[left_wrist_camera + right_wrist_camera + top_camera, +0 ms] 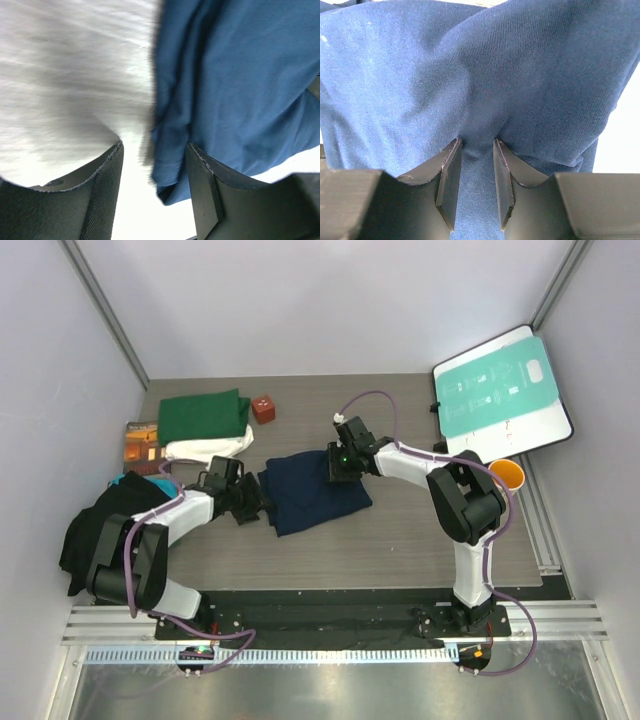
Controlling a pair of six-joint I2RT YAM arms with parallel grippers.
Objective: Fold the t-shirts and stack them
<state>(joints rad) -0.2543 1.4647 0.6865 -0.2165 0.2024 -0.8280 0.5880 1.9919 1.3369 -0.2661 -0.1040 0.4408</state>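
Note:
The navy shirt's side edge [270, 500] [173, 150] lies unpinched between open fingers, so my left gripper moves toward the right in the top view next, farther onto it, and closes.
The navy blue t-shirt [315, 495] lies folded at the table's middle. My right gripper [338, 465] sits on its far edge; in the right wrist view the gripper [476, 144] is shut on a bunched ridge of the navy cloth [470, 75]. My left gripper [255, 502] is at the shirt's left edge. In the left wrist view it [155, 147] stands open, and a loose corner of the navy shirt [225, 85] hangs between the fingers without being pinched. The dark green t-shirt [205, 415] rests folded on the cream-white t-shirt [210, 447] at the back left.
A pile of black cloth [105, 525] hangs over the left table edge. A small brown-orange book [143, 445] lies beside the stack, with a red-brown cube [263, 408] on the stack's other side. A teal-and-white board [500, 390] and an orange cup [508, 475] stand at the right.

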